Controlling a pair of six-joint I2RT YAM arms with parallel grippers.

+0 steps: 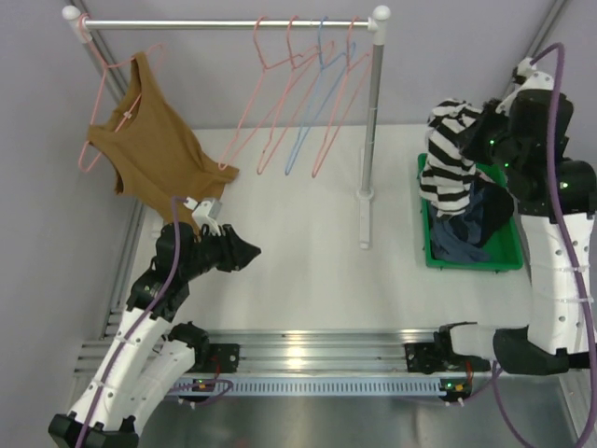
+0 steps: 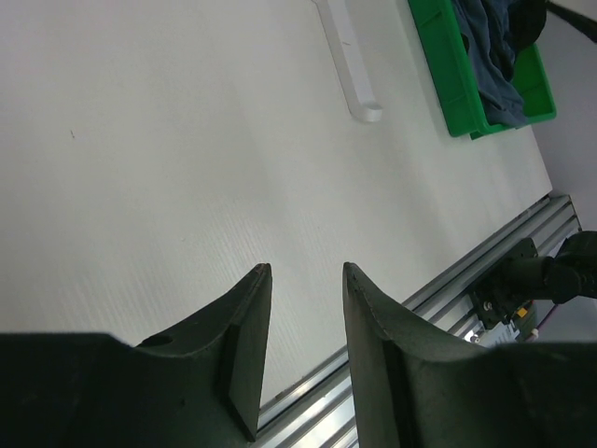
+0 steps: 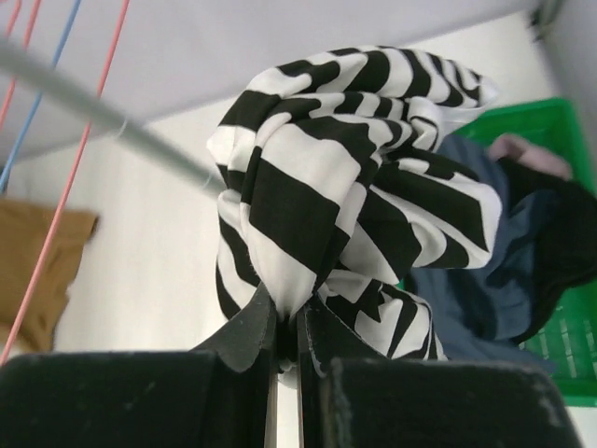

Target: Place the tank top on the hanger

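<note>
I will next move my right gripper back, down and to the left in the top view and release the fold of the tank top, because the tabletop by the rack's foot is bare.
The black-and-white striped tank top (image 1: 453, 161) hangs bunched above the green bin (image 1: 471, 259) at the right. My right gripper (image 1: 477, 125) is shut on a fold of it; in the right wrist view the cloth (image 3: 345, 177) is pinched between the jaws of the gripper (image 3: 287, 313). Three bare pink hangers (image 1: 276, 93) hang on the rack bar at the back, with their wires also in the right wrist view (image 3: 93, 121). My left gripper (image 1: 248, 252) is open and empty, low over the table at the left (image 2: 306, 271).
A brown tank top (image 1: 154, 145) hangs on a pink hanger at the rack's left end. A light blue hanger (image 1: 313, 103) hangs among the pink ones. The rack's post and foot (image 1: 367, 201) stand between the arms. A dark blue-grey garment (image 3: 485, 280) lies in the bin.
</note>
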